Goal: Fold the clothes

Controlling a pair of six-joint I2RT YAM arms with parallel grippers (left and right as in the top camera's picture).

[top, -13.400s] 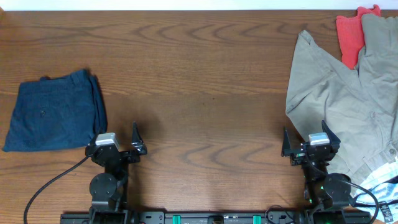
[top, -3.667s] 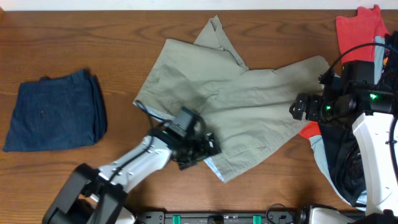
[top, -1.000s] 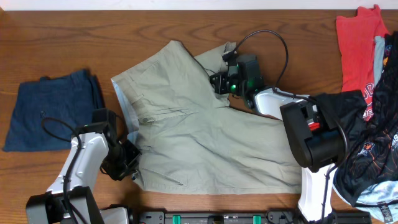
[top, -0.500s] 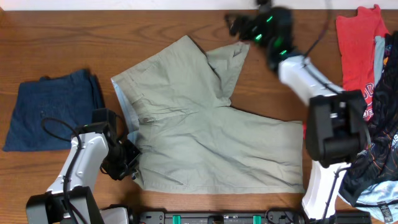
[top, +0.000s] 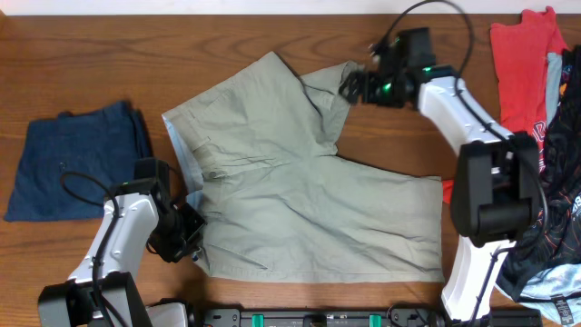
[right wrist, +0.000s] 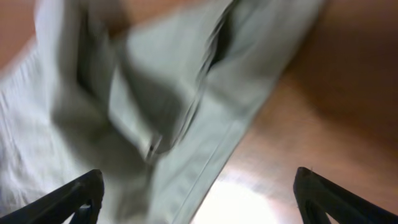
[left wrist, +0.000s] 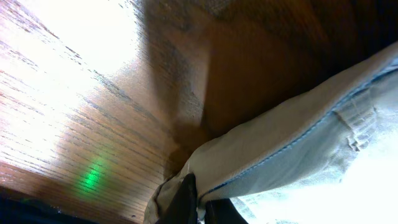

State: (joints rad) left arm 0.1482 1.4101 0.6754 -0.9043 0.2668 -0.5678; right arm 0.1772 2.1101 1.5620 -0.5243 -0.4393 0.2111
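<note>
My left gripper carries the pinched corner outward, toward the pale-lined middle of the waistband (top: pixel 185 163), and releases the shorts there next.
The khaki shorts (top: pixel 300 200) lie spread across the middle of the table, waistband to the left. One leg reaches right. The other points up-right, its hem end creased and folded over. My left gripper (top: pixel 186 247) is at the waistband's near corner and is shut on that edge. In the left wrist view, that gripper (left wrist: pixel 198 199) pinches the pale-lined waistband (left wrist: pixel 298 137) against the wood. My right gripper (top: pixel 354 86) hovers open at the folded hem. In the right wrist view, that gripper (right wrist: pixel 199 199) has its fingers spread wide above the blurred cloth (right wrist: pixel 155 93) with nothing between them.
Folded navy shorts (top: pixel 82 173) lie at the left. A red garment (top: pixel 522 59) is at the back right, and a black printed garment (top: pixel 545 227) is heaped along the right edge. Bare wood (top: pixel 436 136) shows between the two legs.
My right gripper has let go of the upper leg, opened, swung up to the far edge and come back beside the hem. The shorts now lie further left than at first. My left arm has come down and shut its gripper on the waistband.
</note>
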